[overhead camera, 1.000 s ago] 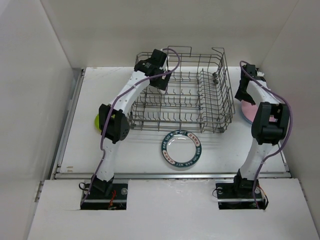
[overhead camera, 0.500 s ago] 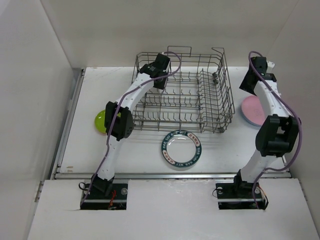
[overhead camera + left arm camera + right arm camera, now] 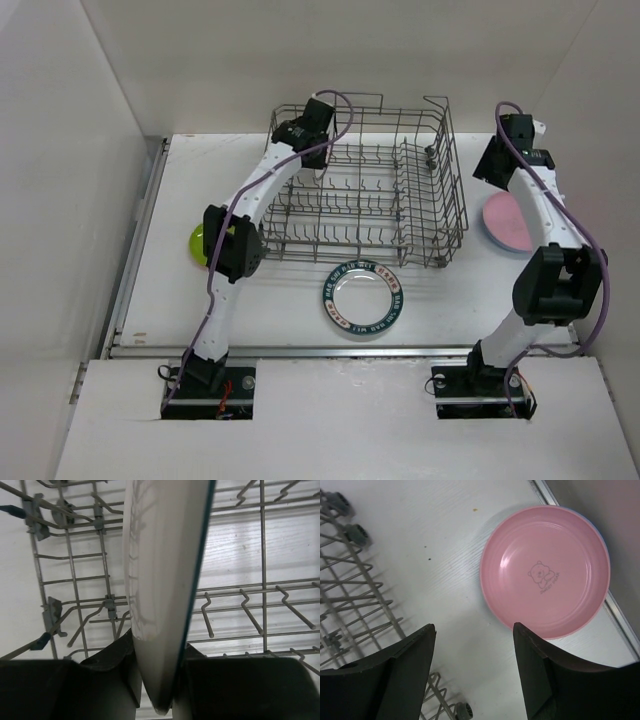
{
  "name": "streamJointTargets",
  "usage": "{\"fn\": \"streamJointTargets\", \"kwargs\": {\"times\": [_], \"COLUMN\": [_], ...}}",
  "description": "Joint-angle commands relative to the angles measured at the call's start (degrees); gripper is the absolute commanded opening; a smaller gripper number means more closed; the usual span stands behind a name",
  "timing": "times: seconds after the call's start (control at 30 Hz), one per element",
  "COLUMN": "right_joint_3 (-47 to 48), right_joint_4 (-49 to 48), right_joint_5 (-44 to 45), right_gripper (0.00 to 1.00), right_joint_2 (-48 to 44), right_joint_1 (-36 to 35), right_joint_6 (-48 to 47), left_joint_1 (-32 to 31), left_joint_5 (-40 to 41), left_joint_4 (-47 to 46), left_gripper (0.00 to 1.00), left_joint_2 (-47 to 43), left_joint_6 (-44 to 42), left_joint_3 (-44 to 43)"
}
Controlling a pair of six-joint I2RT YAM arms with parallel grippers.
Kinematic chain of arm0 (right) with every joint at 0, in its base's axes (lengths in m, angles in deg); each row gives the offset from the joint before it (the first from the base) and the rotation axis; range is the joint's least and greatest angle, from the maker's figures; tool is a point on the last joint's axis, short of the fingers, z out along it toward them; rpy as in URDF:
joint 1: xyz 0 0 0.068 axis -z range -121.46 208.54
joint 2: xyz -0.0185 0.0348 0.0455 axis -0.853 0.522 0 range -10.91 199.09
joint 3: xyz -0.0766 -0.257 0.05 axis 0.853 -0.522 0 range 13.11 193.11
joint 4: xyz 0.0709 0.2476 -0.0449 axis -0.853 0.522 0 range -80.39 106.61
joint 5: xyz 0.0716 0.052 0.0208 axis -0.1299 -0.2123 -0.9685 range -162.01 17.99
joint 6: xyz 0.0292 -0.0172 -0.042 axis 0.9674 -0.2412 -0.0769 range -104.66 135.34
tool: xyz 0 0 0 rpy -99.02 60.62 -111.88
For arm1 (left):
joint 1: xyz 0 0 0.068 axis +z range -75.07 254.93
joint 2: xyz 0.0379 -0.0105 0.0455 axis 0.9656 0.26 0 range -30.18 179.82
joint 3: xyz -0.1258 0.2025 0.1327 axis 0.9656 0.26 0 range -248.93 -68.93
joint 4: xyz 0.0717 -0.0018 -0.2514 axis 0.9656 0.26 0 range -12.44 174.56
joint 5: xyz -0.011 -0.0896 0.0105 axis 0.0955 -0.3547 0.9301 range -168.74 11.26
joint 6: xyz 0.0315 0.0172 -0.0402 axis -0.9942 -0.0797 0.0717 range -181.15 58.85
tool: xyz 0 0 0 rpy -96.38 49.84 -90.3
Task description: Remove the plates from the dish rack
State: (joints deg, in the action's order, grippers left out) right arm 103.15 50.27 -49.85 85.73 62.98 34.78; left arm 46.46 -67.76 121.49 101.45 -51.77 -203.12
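My left gripper lifts its plate clear of the dish rack's wires next, moves back and lowers it on top of the patterned-rim plate (image 3: pixel 363 298) for release.
The grey wire dish rack (image 3: pixel 440 200) stands at the back middle of the table. My left gripper (image 3: pixel 305 130) reaches into its left end and is shut on the rim of a white plate (image 3: pixel 160 580) with a teal edge, which stands on edge among the tines (image 3: pixel 250 615); the dark fingers (image 3: pixel 115 670) press both faces. My right gripper (image 3: pixel 474 625) hangs open and empty over bare table, between the rack's right side and a pink plate (image 3: pixel 545 572) that lies flat. A patterned-rim plate (image 3: pixel 365 297) lies in front of the rack. A lime green plate (image 3: pixel 200 243) lies to its left.
White walls close in the table on the left, back and right. A metal rail (image 3: pixel 340 350) runs along the near edge. The pink plate (image 3: pixel 508 222) lies close to the right wall, with a bluish rim showing beneath it. Small rack wheels (image 3: pixel 357 532) stick out on the rack's right side.
My left gripper has shut on the white plate in the rack. My right arm has lifted off the pink plate and drawn back toward the far right, still open.
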Motion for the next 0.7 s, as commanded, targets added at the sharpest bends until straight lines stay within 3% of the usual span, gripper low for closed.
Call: {"fn": "streamJointTargets", "kwargs": {"times": [0.0, 0.23, 0.43, 0.53, 0.57, 0.67], "right_joint_3": [2.59, 3.65, 3.65, 2.25, 1.29, 0.05], "right_joint_4": [-1.2, -0.15, -0.15, -0.15, -0.15, -0.15], "right_joint_5": [-1.15, -1.76, -3.69, -4.39, -4.4, -5.72], "right_gripper": [0.69, 0.69, 0.69, 0.69, 0.69, 0.69], "right_joint_2": [-4.79, -7.51, -10.85, -12.96, -13.58, -15.33], "right_joint_1": [-1.72, -2.95, -3.48, -4.1, -4.1, -4.62], "right_joint_6": [-0.98, -2.3, -2.3, -2.3, -2.3, -2.3], "left_joint_1": [0.26, 0.26, 0.26, 0.78, 1.48, 2.19], "left_joint_5": [-0.88, 1.41, -5.87, -14.47, -21.46, -32.22], "left_joint_4": [-2.17, -1.65, 0.81, 3.53, 4.41, 10.72], "left_gripper": [0.0, 0.0, 0.0, 0.0, 0.0, 0.0], "left_joint_2": [-10.08, -12.72, -19.55, -24.12, -25.1, -26.25], "left_joint_6": [0.37, 0.37, -0.15, -1.38, -1.39, -4.1], "left_joint_3": [-4.06, -3.45, -3.45, -1.08, 0.23, 0.77]}}
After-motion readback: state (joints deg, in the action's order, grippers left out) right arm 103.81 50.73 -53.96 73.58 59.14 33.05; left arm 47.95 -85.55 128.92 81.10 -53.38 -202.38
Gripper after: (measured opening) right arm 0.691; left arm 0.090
